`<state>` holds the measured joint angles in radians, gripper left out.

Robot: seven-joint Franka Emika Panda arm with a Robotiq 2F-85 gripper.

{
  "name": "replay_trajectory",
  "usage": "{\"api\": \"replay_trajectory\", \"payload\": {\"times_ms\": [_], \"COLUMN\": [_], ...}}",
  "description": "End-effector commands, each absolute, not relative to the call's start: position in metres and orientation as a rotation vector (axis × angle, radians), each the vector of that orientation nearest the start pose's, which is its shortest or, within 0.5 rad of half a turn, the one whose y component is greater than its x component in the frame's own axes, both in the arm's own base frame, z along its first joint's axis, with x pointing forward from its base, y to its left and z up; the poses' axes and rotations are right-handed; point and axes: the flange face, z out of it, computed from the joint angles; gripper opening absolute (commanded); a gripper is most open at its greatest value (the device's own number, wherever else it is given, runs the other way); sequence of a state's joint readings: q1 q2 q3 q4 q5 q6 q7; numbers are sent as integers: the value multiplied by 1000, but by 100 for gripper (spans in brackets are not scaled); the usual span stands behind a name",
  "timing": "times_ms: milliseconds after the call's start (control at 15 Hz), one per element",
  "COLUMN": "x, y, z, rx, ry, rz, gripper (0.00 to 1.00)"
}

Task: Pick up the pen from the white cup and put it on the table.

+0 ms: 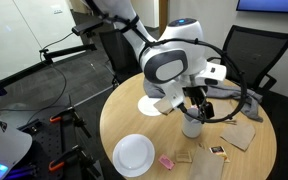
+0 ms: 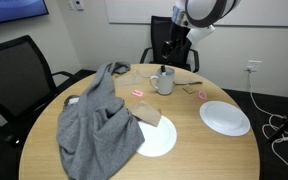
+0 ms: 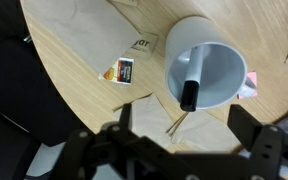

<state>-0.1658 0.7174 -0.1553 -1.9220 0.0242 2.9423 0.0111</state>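
Note:
My gripper lowers its open fingers around the dark end of the pen (image 2: 162,70) (image 3: 191,84) next and closes. The pen sticks up below my gripper, near the gap between the fingers.
The white cup (image 3: 222,45) stands on the tan round table (image 3: 79,75). The pen (image 3: 191,84) leans inside it, dark end up. In the wrist view my gripper (image 3: 184,135) is open and empty, its two dark fingers at the frame's lower edge, with the cup just beyond them. In an exterior view the gripper (image 1: 195,100) hangs right above the cup (image 1: 191,127). In an exterior view the cup (image 2: 165,84) shows at the far side of the table (image 2: 199,150) with the pen (image 2: 162,70) sticking out of it. The gripper is hard to make out there.
Brown paper napkins (image 3: 149,118) lie under and around the cup, with a small card (image 3: 124,70) and a pink item (image 3: 247,90) beside it. Two white plates (image 2: 224,117) (image 2: 156,140) and a grey cloth (image 2: 99,125) also lie on the table. Black chairs (image 1: 246,50) ring it.

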Motion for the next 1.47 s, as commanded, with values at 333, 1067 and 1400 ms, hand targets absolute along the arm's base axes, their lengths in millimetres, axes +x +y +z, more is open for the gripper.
{"api": "replay_trajectory", "payload": {"times_ms": [333,1067,1400], "x": [645,639,636], "y": [-190,-183,-186], "z": [139,126,121], "rx": [-3155,-3138,-3143], "ry": [559,682,699], "rz": [-536,-459,-421], "gripper": [76,67,55]}}
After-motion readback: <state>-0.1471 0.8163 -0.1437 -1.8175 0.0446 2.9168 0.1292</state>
